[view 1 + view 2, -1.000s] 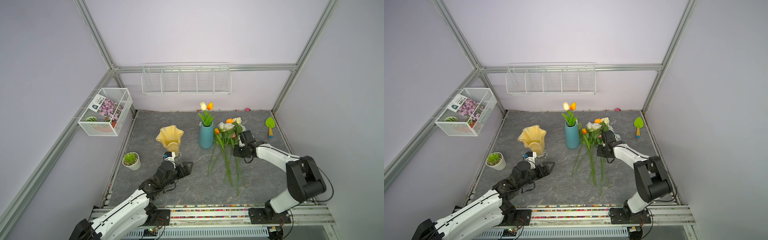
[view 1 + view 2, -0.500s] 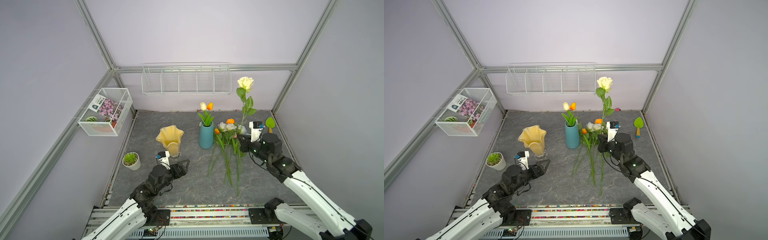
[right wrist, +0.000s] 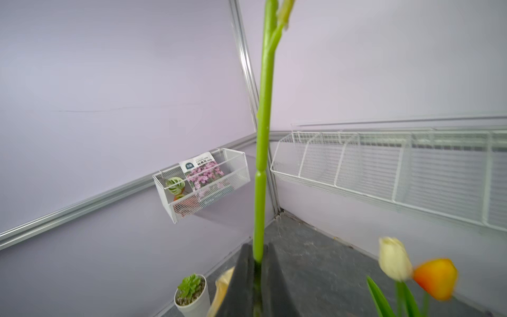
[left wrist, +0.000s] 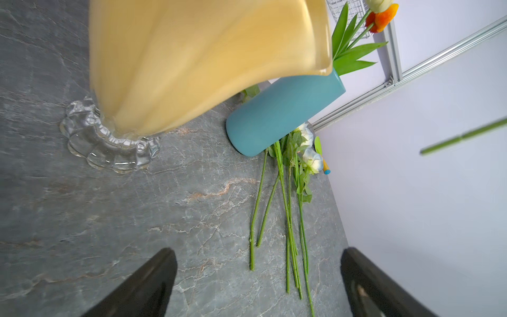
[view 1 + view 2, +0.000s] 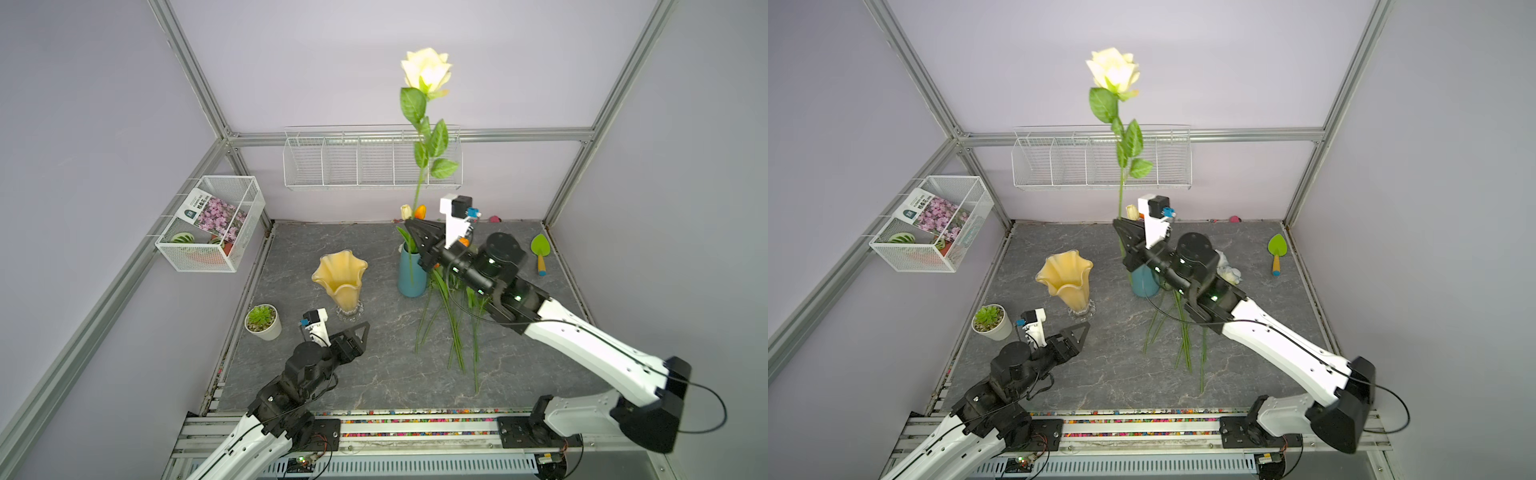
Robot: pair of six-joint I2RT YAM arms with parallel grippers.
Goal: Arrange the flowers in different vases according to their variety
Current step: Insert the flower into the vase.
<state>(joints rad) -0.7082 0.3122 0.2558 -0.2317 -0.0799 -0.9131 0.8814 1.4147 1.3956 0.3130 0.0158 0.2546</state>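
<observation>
The right gripper moves across over the amber vase's opening (image 5: 340, 268) next and lowers to release the rose's stem inside, as the teal-blue vase (image 5: 409, 279) already holds the tulips.
My right gripper (image 5: 412, 227) (image 5: 1120, 227) (image 3: 258, 260) is shut on the stem of a cream-yellow rose (image 5: 426, 71) (image 5: 1113, 70). The rose stands upright, high above the teal-blue vase (image 5: 409, 279) (image 5: 1144, 286) (image 4: 282, 115). That vase holds a cream tulip (image 3: 393, 260) and an orange tulip (image 3: 436, 277). The amber vase (image 5: 340, 274) (image 5: 1065, 276) (image 4: 192, 63) stands to its left with nothing in it. My left gripper (image 5: 355, 334) (image 5: 1077, 332) (image 4: 258, 252) hovers open just in front of the amber vase. More flowers (image 5: 453, 332) (image 5: 1183, 332) (image 4: 288, 219) lie on the table right of the teal vase.
A succulent in a white pot (image 5: 262, 322) sits at the table's left edge. A green trowel (image 5: 540, 251) lies at the far right. A wire basket (image 5: 212, 224) hangs on the left wall and a wire shelf (image 5: 357, 162) on the back wall.
My right arm has lifted the cream-yellow rose off the pile and raised it upright, shifting left over the teal vase. The left arm has drawn back slightly, its gripper still open.
</observation>
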